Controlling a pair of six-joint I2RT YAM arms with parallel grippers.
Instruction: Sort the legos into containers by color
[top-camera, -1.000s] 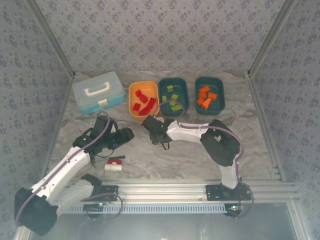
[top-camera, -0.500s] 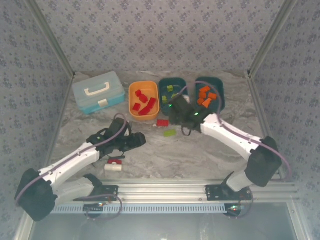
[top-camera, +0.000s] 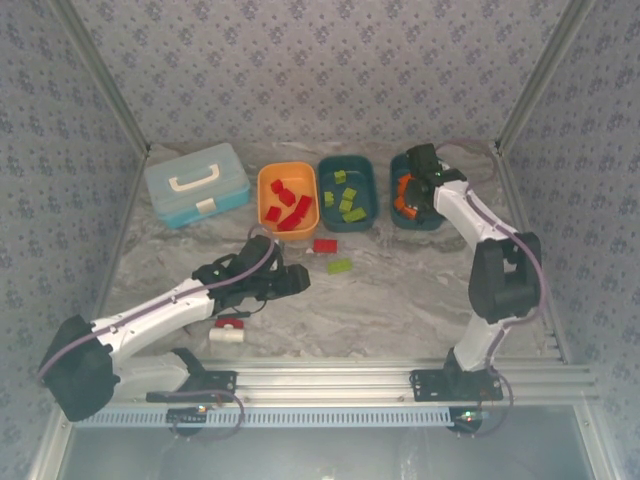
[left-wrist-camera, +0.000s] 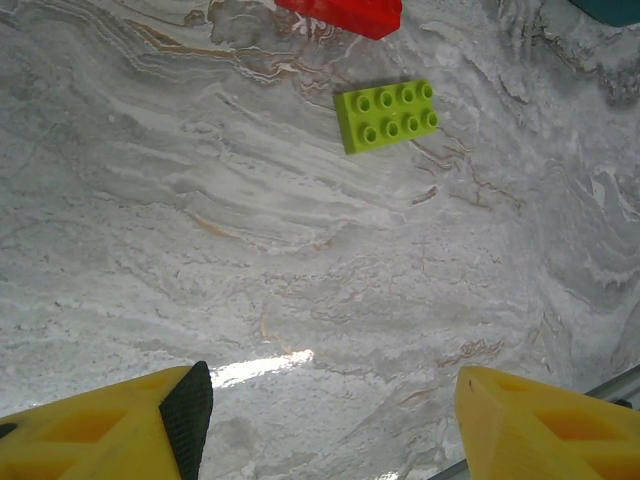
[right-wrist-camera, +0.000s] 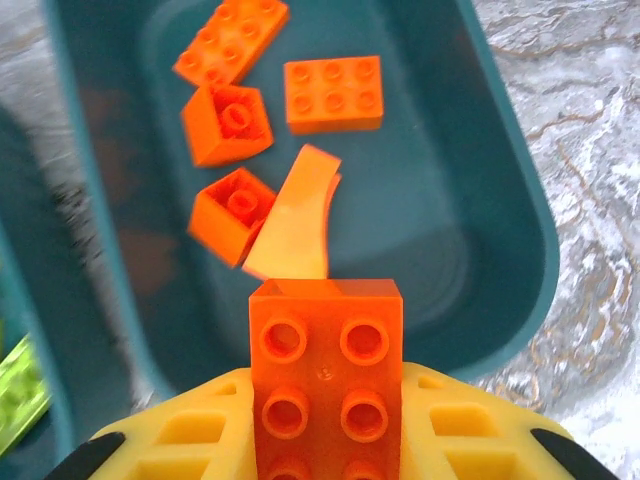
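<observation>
The orange lego goes down next in my right gripper toward the container's bare bottom (right-wrist-camera: 393, 212) beside the curved piece for release. The teal container below holds orange legos.
In the right wrist view my right gripper (right-wrist-camera: 326, 405) is shut on an orange lego (right-wrist-camera: 326, 370), held above the right teal container (right-wrist-camera: 520, 200), where several orange legos (right-wrist-camera: 333, 95) lie. From above, that gripper (top-camera: 410, 190) hangs over the same container (top-camera: 415, 225). A lime green lego (left-wrist-camera: 388, 115) and a red lego (left-wrist-camera: 345, 12) lie loose on the table ahead of my left gripper (left-wrist-camera: 330, 410), which is open with nothing between its fingers. In the top view the left gripper (top-camera: 298, 280) stands just left of the green lego (top-camera: 339, 266) and the red lego (top-camera: 324, 245). The orange container (top-camera: 263, 200) holds red legos; the middle teal container (top-camera: 372, 200) holds green ones.
A light blue case with a white handle (top-camera: 196, 183) stands at the back left. A red-handled tool with a white cylinder (top-camera: 227, 331) lies under my left arm. Patterned walls enclose the table, and an aluminium rail (top-camera: 330, 375) runs along the near edge.
My right arm has swung from the table's middle out to the right teal container, carrying the orange lego. My left arm has reached right, closer to the two loose legos.
</observation>
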